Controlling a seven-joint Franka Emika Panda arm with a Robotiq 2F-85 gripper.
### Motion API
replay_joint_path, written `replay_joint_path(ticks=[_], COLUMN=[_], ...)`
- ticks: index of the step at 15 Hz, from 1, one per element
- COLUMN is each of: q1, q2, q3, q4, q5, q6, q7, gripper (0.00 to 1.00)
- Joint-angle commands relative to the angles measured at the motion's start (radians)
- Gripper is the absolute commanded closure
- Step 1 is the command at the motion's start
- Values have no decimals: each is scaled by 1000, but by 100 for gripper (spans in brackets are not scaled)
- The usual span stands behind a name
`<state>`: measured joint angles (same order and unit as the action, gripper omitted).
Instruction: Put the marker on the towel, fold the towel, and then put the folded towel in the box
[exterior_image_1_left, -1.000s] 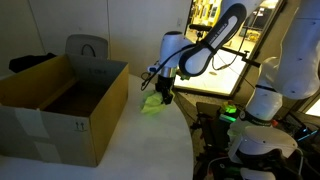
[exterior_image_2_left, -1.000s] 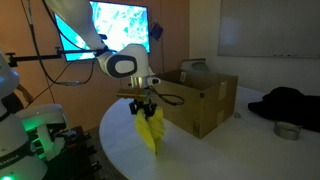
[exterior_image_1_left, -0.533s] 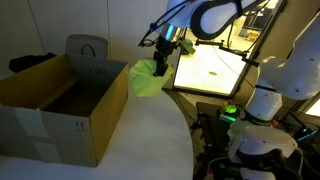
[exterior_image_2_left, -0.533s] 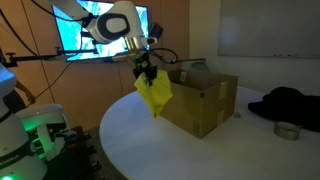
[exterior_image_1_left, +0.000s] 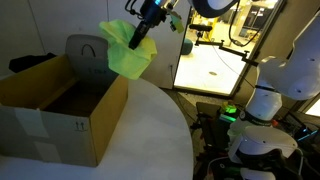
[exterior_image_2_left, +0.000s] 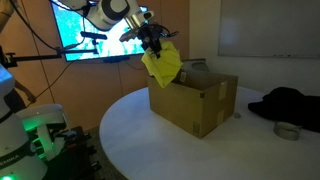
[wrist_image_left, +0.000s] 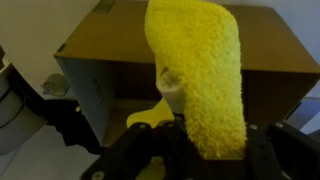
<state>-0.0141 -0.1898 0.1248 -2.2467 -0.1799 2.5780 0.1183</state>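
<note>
The towel (exterior_image_1_left: 124, 57) still hangs by the box's near edge, so the robot will carry it outward with its gripper over the box's open top (exterior_image_1_left: 76, 98), then lower and release it.
My gripper (exterior_image_1_left: 141, 30) is shut on the yellow-green towel (exterior_image_1_left: 124, 57) and holds it high in the air, just above the near edge of the brown cardboard box (exterior_image_1_left: 60, 110). The towel (exterior_image_2_left: 163, 64) hangs folded from the jaws (exterior_image_2_left: 153, 42) beside the box (exterior_image_2_left: 195, 100). In the wrist view the towel (wrist_image_left: 200, 70) fills the middle, with the box (wrist_image_left: 110, 45) below it. A pale rounded tip (wrist_image_left: 171, 82) pokes out of the towel's fold; it may be the marker. The jaws (wrist_image_left: 200, 150) grip the towel's end.
The box stands on a round white table (exterior_image_1_left: 150, 140). A dark jacket (exterior_image_2_left: 290, 103) and a roll of tape (exterior_image_2_left: 286, 130) lie at the table's far side. A grey chair (exterior_image_1_left: 88, 48) stands behind the box. A lit bench (exterior_image_1_left: 210, 70) and my own base (exterior_image_1_left: 262, 110) are nearby.
The gripper has lifted the towel from just above the table up and toward the box; it now hangs over the box's edge.
</note>
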Motion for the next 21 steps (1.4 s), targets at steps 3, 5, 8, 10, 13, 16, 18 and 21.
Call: replay_joint_path(ticks=[3, 5, 8, 10, 13, 16, 18, 21], q1=[-52, -48, 12, 39, 56, 140, 161, 160], q2=[178, 269, 424, 510, 606, 623, 602, 530], q3=[72, 77, 63, 63, 78, -6, -31, -41], q4=[188, 268, 399, 460, 525, 526, 501, 425], q5=[-211, -350, -534, -544, -496, -408, -349, -233], q6=[151, 179, 133, 123, 89, 62, 44, 27], q7=[418, 572, 756, 767, 684, 563, 466, 297], gripper=[91, 91, 91, 91, 53, 30, 16, 0])
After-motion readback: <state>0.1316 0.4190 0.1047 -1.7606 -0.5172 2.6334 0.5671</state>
